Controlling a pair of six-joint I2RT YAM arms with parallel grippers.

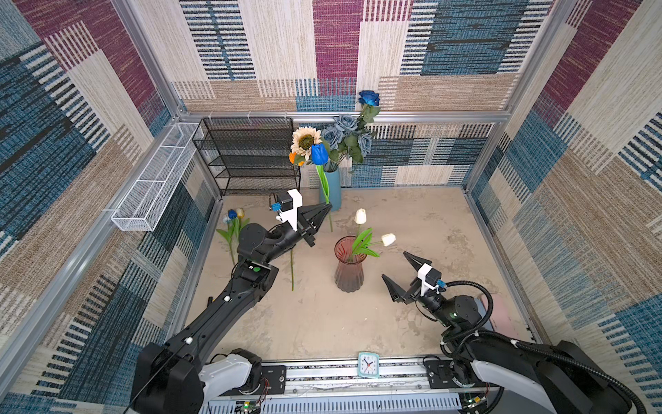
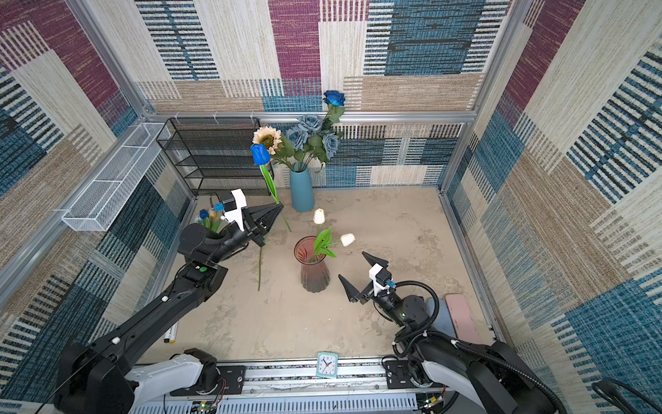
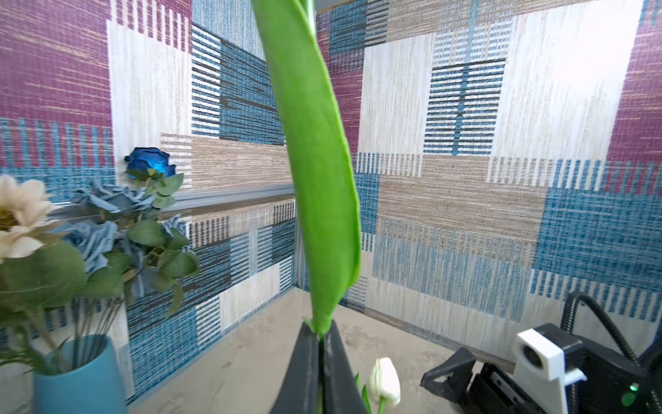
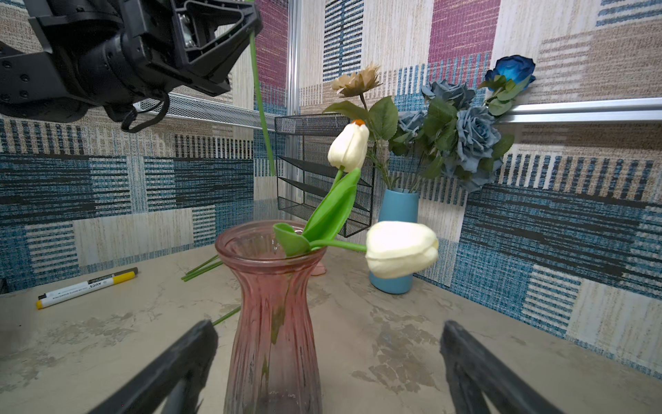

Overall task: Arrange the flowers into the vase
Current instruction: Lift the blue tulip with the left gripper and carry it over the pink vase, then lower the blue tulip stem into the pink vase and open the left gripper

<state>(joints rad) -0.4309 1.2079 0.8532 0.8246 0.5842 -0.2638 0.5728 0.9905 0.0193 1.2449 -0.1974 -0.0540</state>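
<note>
I should next move my left gripper toward the pink vase and down to the clear side of its opening and let go of the blue tulip's stem there, because leaves crowd the other side of the opening.
A pink glass vase stands mid-table with two white tulips leaning out of it. My left gripper is shut on the green stem of a blue tulip, held upright in the air behind and left of the vase. Its long leaf fills the left wrist view. My right gripper stands open, empty, just right of the vase and facing it. More flowers lie on the table at the far left.
A blue vase with roses and a cream sunflower stands at the back wall, beside a black mesh shelf. A white mesh basket hangs on the left wall. A marker lies front left; a clock stands on the front rail.
</note>
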